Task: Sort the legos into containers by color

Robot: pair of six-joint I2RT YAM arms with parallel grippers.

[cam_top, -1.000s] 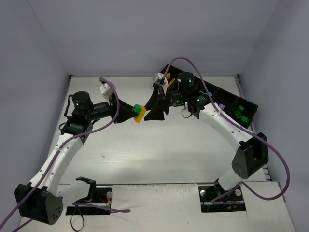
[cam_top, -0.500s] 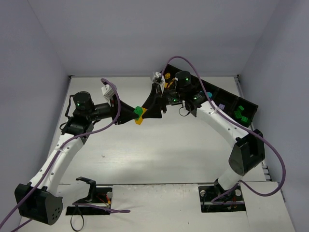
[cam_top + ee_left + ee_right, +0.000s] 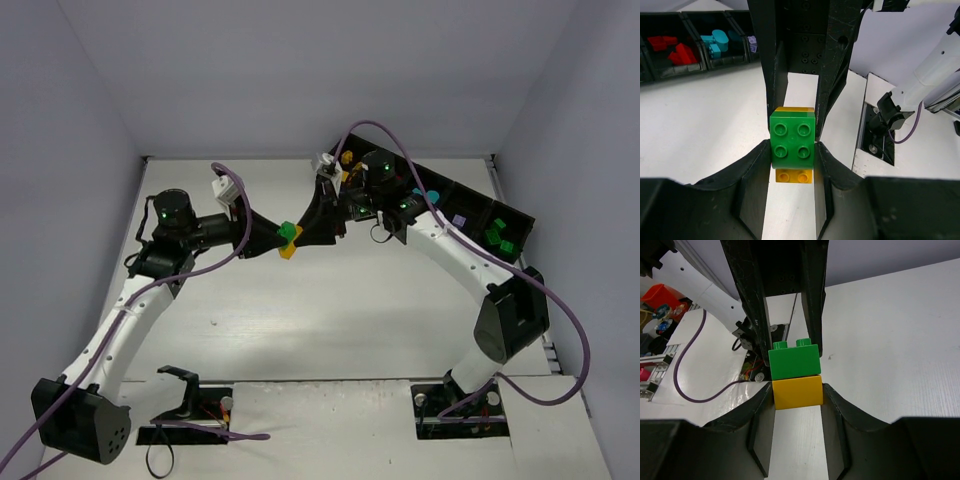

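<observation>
My right gripper should next move outward, away from the green lego, and release its yellow lego over the yellow legos' section.
A two-brick stack hangs above the table between my arms: a green lego [image 3: 288, 231] plugged onto a yellow lego [image 3: 291, 249]. My left gripper [image 3: 792, 150] is shut on the green lego [image 3: 792, 139], with the yellow lego [image 3: 794, 176] showing beyond it. My right gripper [image 3: 796, 392] comes from the opposite side and is shut on the yellow lego [image 3: 796, 391], the green lego [image 3: 793, 360] sitting just past its fingertips. The containers [image 3: 478, 205] form a black tray at the back right.
The tray's compartments hold red legos [image 3: 672, 47], teal legos [image 3: 717, 40], a purple lego [image 3: 458, 219], green legos [image 3: 500, 240] and yellow legos [image 3: 347, 158]. Purple cables loop over both arms. Two black mounts [image 3: 185, 405] stand at the near edge.
My right gripper moved left onto the stack and closed on the yellow lego. The left gripper kept holding the green lego in place.
</observation>
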